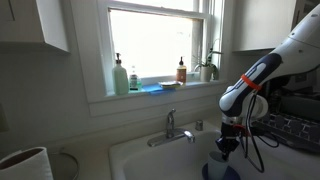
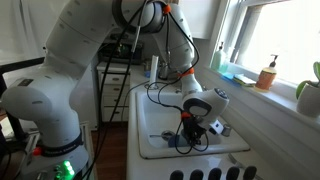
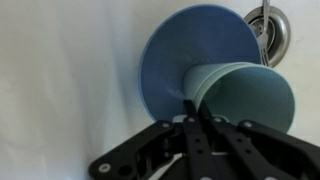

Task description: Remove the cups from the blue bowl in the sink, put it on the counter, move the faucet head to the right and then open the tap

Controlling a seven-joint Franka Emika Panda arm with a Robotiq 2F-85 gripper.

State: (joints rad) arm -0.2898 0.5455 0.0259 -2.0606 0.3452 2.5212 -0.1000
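The teal cup is over the blue bowl, so my gripper should next lift from the sink, lower over the counter by the dish rack and release.
In the wrist view a light teal cup lies tilted over the blue bowl on the white sink floor. My gripper is shut on the cup's rim, its two fingers pinched close together on the wall. In an exterior view the gripper hangs just above the blue bowl in the sink. In the other exterior view the gripper is down inside the sink basin. The faucet stands behind the sink with its head pointing right.
The sink drain lies just beyond the bowl. Soap bottles and a plant stand on the window sill. A dish rack is on the counter to the right. A white roll is at front left.
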